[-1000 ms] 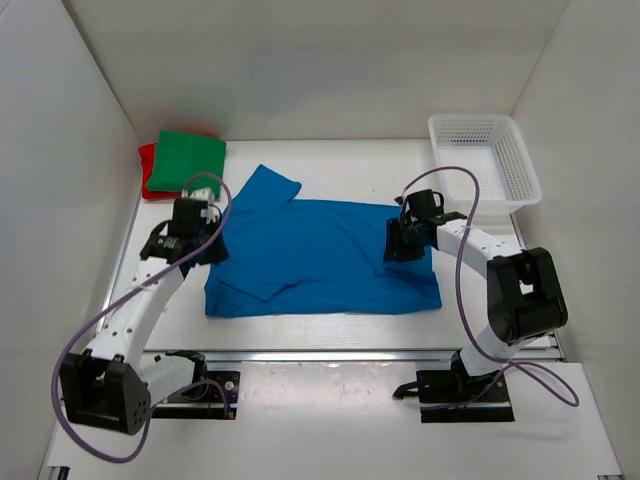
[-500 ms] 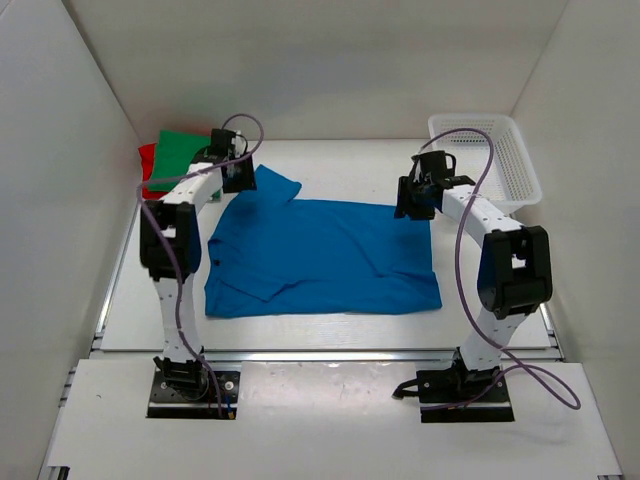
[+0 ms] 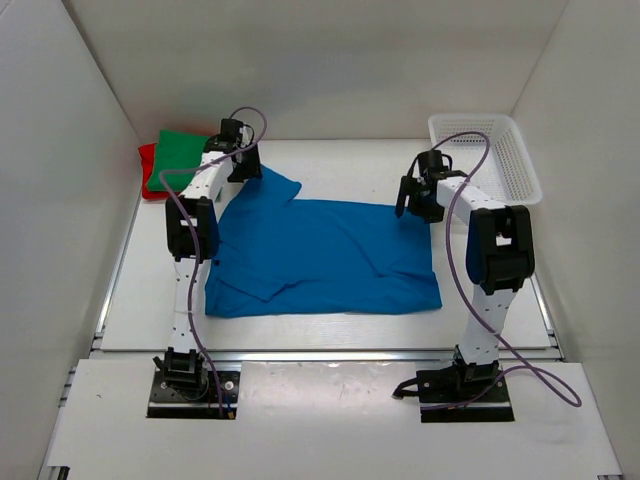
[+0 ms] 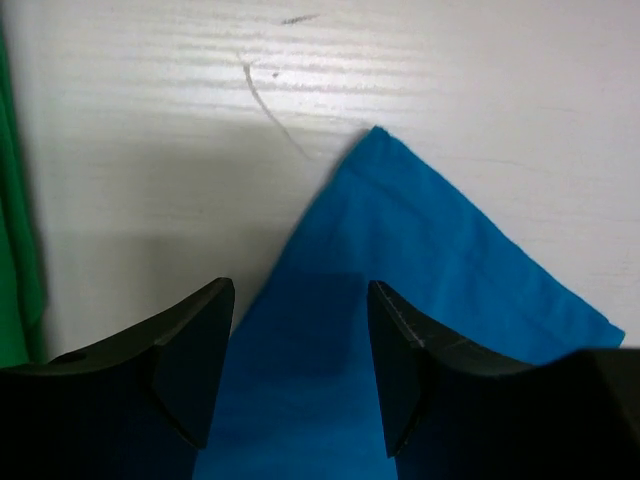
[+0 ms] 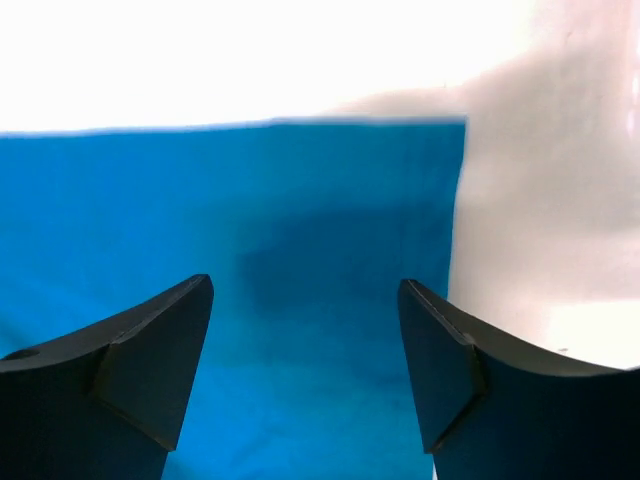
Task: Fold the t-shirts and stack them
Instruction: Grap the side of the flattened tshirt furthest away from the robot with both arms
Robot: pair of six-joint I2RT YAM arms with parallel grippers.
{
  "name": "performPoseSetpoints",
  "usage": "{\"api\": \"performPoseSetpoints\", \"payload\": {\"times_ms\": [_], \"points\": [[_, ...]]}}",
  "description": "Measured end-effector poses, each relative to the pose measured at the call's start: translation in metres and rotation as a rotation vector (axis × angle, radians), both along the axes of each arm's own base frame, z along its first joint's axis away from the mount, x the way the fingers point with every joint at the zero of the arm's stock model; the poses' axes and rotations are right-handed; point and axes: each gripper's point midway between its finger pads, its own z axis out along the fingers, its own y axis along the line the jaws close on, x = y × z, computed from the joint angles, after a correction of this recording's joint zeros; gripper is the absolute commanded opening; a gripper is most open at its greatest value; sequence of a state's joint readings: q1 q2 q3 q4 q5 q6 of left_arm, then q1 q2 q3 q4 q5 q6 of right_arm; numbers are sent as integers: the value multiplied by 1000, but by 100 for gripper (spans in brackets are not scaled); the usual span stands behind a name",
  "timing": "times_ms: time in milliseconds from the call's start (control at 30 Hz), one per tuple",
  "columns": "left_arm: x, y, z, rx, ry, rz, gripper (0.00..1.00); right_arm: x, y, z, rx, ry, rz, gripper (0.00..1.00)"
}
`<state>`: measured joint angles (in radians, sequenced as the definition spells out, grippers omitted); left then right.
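Observation:
Next, my right gripper moves outward and down to close on the blue t-shirt's far edge beside the t-shirt's corner, since that edge lies below the gripper.
The bright blue t-shirt (image 3: 320,255) lies spread flat on the white table. A folded green t-shirt (image 3: 182,152) rests on a red one (image 3: 147,158) at the back left. My left gripper (image 3: 245,170) is open and empty just above the blue shirt's back-left sleeve corner (image 4: 400,230). My right gripper (image 3: 415,205) is open and empty above the shirt's back-right corner (image 5: 330,250). The green shirt's edge (image 4: 15,250) shows at the left of the left wrist view.
A white plastic mesh basket (image 3: 485,155) stands at the back right, close to my right arm. White walls enclose the table on the left, back and right. Bare table (image 3: 350,165) lies behind the blue shirt.
Both arms have reached from the shirt's middle sides to its back corners. The left gripper moved far back to the sleeve tip. The shirts have not moved.

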<state>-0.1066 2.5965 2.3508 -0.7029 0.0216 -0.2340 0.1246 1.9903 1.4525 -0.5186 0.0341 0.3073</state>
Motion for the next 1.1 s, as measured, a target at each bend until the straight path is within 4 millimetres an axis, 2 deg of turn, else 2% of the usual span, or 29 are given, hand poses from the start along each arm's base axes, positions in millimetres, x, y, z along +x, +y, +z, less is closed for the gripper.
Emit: {"api": "performPoseSetpoints", "payload": {"times_ms": [67, 100, 133, 167, 200, 233, 467, 700, 733, 767, 867, 933, 1100], "points": [[-6, 1, -1, -2, 28, 6, 61, 10, -3, 1, 7, -7, -18, 74], [-10, 1, -3, -2, 46, 5, 47, 15, -4, 1, 10, -14, -24, 74], [-12, 0, -4, -8, 53, 9, 26, 19, -4, 2, 14, -22, -28, 73], [-15, -1, -5, -14, 68, 5, 18, 22, -4, 2, 18, -26, -32, 73], [-18, -2, -6, -18, 79, 0, 6, 23, -4, 2, 22, -27, -35, 73], [-20, -4, -7, -26, 91, -6, 0, 23, -5, 2, 25, -25, -40, 73], [-29, -8, -9, -62, 126, -38, 0, 26, -3, -2, 38, -17, -66, 74], [-38, -8, -9, -79, 150, -60, 0, 49, -2, -16, 27, 3, -89, 70], [-42, -7, -9, -81, 159, -61, 0, 52, -1, -17, 24, 6, -94, 66], [-44, -6, -9, -83, 164, -62, 0, 53, -2, -17, 19, 10, -97, 57], [-52, -4, -9, -90, 181, -65, 0, 57, -5, -19, 2, 21, -109, 20], [-54, -3, -9, -96, 186, -66, 0, 58, -6, -20, -5, 24, -112, 2], [-57, 2, -8, -99, 202, -65, 0, 57, -9, -21, -9, 27, -116, 0]]}}
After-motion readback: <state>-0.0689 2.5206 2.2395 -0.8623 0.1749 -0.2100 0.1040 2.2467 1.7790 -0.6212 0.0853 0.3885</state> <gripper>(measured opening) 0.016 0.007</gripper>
